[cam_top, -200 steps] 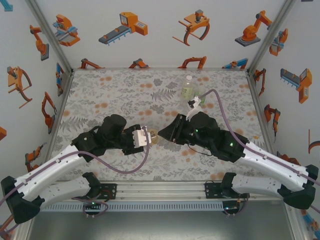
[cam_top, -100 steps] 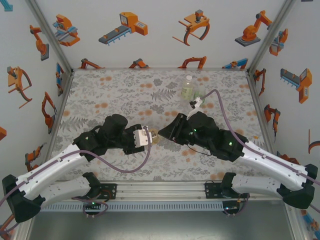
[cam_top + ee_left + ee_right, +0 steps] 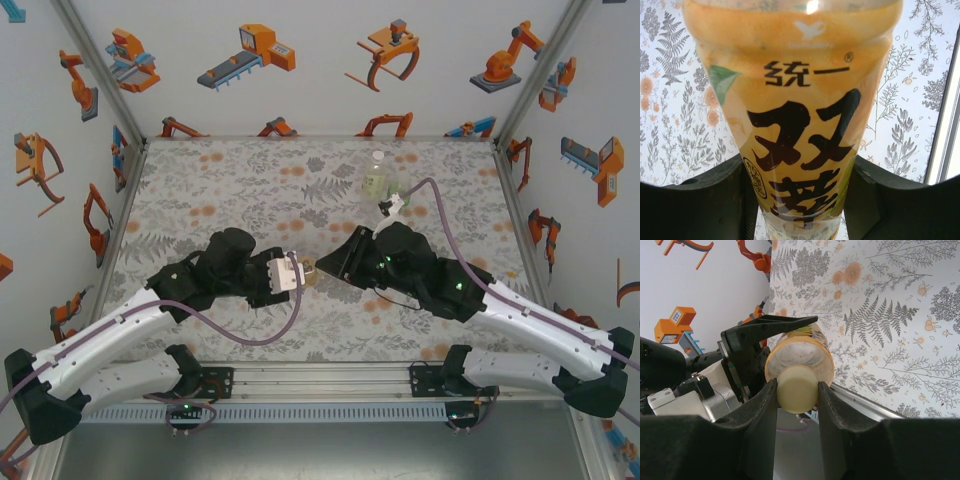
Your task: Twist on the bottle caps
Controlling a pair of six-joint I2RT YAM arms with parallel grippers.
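Observation:
Next, my right gripper swings outward, turns downward and lowers to release the cap, as open tabletop beside the clear bottle lies outward and below.
The amber bottle (image 3: 800, 125) with its yellow label and dark characters is held tilted above the table, cap end higher, and my left gripper's (image 3: 800, 205) fingers are on either side of its body. In the top view the bottle (image 3: 309, 272) bridges the short gap between both grippers. A pale bottle cap (image 3: 796, 389) sits at the neck end of this bottle (image 3: 805, 347), and my right gripper (image 3: 796, 392) is shut on the cap from both sides. A left finger (image 3: 771, 325) reaches over the bottle. A clear bottle (image 3: 375, 178) and a green-tinted one (image 3: 396, 184) stand at the back right.
The flower-patterned table (image 3: 230, 190) is walled by white panels with orange robot pictures. An aluminium rail (image 3: 320, 380) runs along the near edge between the arm bases. A purple cable (image 3: 440, 200) loops over the right arm near the two standing bottles.
The right wrist has turned slightly around the cap, and both grippers have edged a little to the right. The amber bottle stays held between them.

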